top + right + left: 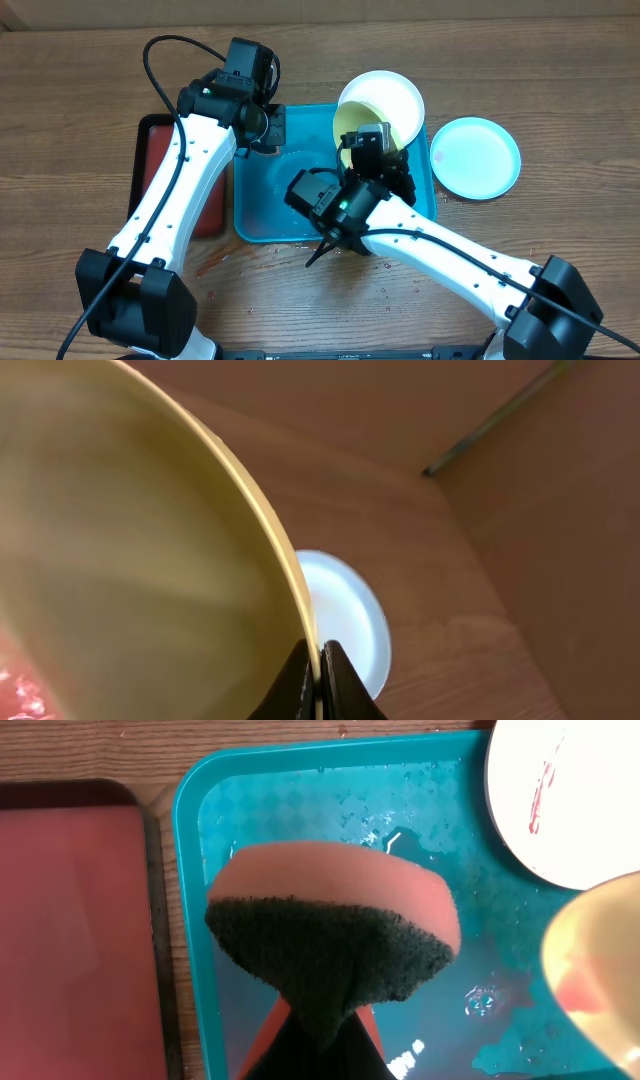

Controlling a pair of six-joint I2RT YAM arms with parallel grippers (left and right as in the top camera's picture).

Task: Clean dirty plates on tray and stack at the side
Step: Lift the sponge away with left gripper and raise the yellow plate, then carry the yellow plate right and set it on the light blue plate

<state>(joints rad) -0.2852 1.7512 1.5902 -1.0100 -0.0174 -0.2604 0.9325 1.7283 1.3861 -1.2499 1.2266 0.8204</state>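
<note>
My right gripper levels and lowers to the right in the overhead view onto the pale blue plate (476, 157) (348, 622) next, since that one already lies beside the tray.
The turquoise tray (258, 215) lies mid-table, wet inside; it also shows in the left wrist view (190, 870). My right gripper (372, 140) is shut on the rim of the pale green plate (352, 122) and holds it tilted above the tray's right half; the right wrist view shows the jaws (318, 665) pinching that rim (130, 560). The white plate (395, 92) lies at the tray's far right corner, with a red smear (570, 800). The pale blue plate (476, 157) lies on the table right of the tray. My left gripper (268, 128) is shut on an orange and dark green sponge (330, 930) above the tray's far left.
A dark red black-rimmed tray (160, 160) lies against the turquoise tray's left side. Water pools in the tray (500, 1010), and drops lie on the wood in front of it (225, 262). The right arm crosses the table's front right.
</note>
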